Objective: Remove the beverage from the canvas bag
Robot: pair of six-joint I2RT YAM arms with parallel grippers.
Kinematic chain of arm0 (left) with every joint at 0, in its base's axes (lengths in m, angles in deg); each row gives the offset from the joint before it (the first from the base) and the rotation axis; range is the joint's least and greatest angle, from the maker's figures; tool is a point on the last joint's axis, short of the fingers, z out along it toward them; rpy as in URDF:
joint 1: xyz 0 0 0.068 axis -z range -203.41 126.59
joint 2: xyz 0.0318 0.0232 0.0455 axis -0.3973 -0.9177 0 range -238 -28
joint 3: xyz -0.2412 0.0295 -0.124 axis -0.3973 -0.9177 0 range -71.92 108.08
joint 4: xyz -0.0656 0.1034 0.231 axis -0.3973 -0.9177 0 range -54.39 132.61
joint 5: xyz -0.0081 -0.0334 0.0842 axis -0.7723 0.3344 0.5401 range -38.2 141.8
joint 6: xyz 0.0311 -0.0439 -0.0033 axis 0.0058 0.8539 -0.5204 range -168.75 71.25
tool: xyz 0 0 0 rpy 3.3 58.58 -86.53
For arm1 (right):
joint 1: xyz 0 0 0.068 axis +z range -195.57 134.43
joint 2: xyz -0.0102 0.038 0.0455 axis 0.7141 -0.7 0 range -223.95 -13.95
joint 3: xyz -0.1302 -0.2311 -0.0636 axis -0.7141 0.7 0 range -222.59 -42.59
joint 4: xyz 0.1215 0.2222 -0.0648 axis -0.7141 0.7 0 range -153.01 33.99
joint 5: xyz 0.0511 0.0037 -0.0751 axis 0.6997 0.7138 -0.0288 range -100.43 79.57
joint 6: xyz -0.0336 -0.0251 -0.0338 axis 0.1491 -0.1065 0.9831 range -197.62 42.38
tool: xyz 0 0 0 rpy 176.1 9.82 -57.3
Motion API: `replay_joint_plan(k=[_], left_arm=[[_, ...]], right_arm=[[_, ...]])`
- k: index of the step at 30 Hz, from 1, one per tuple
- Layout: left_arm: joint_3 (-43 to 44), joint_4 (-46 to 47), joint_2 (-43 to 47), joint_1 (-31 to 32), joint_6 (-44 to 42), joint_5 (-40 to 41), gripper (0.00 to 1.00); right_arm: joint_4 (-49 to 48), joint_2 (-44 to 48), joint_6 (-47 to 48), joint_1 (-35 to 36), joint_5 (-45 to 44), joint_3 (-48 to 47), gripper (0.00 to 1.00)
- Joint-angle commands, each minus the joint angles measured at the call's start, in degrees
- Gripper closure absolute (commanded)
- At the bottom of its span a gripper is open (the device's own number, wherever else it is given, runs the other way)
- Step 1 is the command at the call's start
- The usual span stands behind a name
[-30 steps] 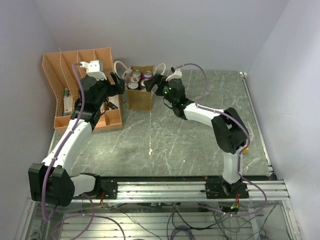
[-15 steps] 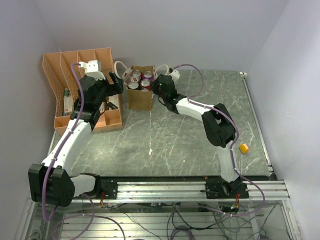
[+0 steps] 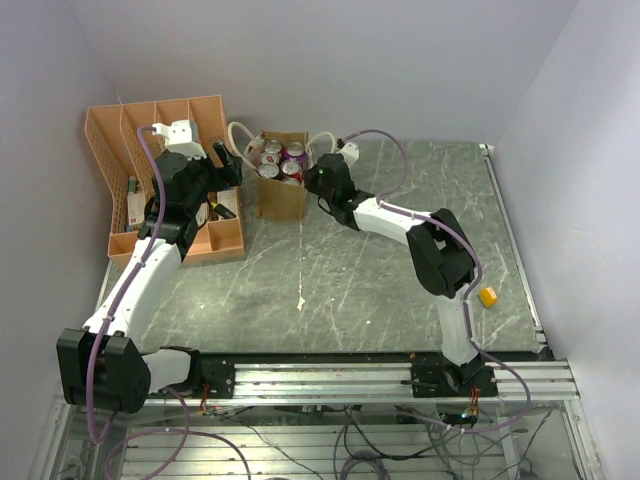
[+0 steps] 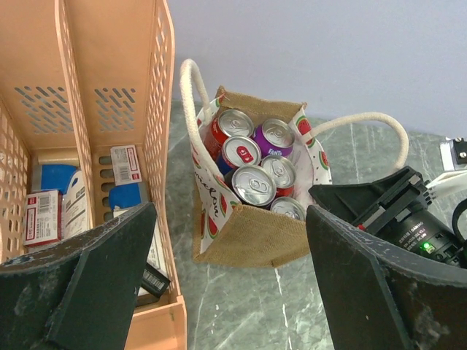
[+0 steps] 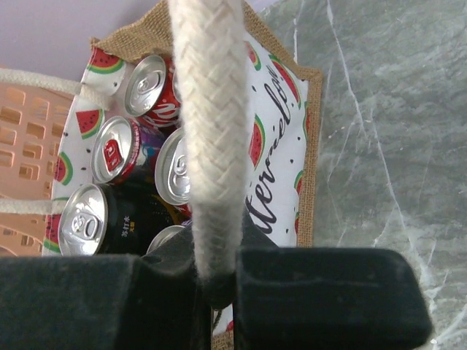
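I will next pull back the rope handle [image 5: 211,146] in my right gripper and let it go over the clear table in front of the bag, because the rack and the wall crowd the bag.
The canvas bag [image 3: 280,197] stands at the back of the table with a watermelon-print lining [image 5: 281,168], and several beverage cans [image 4: 252,184] stand upright inside it. My right gripper [image 5: 219,281] is at the bag's right side, shut on the cream rope handle [image 5: 211,146], which runs up between its jaws. In the top view that gripper [image 3: 320,174] sits just right of the bag. My left gripper [image 4: 230,219] is open, its fingers spread wide and holding nothing. It hovers left of the bag [image 4: 255,237], near the rack, in the top view [image 3: 228,160].
An orange slotted file rack [image 3: 150,130] with small boxes in it stands right against the bag's left side. A small yellow object [image 3: 487,296] lies at the table's right edge. A purple wall rises close behind the bag.
My right gripper moved in to the bag's right rope handle and shut on it. The left gripper stayed open and shifted only slightly.
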Motion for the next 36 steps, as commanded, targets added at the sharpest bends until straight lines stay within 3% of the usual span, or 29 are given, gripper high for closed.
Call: replay_joint_plan(k=[1, 10, 22, 36], left_arm=[[1.91, 1.32, 0.37, -0.69, -0.98, 1.23, 0.06], [1.83, 1.16, 0.6, -0.96, -1.13, 1.82, 0.06], [2.01, 0.79, 1.86, -1.06, -1.56, 2.19, 0.06], [2.92, 0.26, 2.15, -1.24, -0.51, -0.97, 0.06]], right_arm=[[3.55, 3.47, 1.87, 1.95, 5.62, 2.81, 1.0], [-1.16, 11.37, 0.89, 3.25, 10.34, 13.95, 1.0], [0.25, 21.62, 7.45, 5.24, 18.17, 26.04, 1.0], [4.4, 33.91, 9.52, 13.17, 17.69, 42.06, 1.0]])
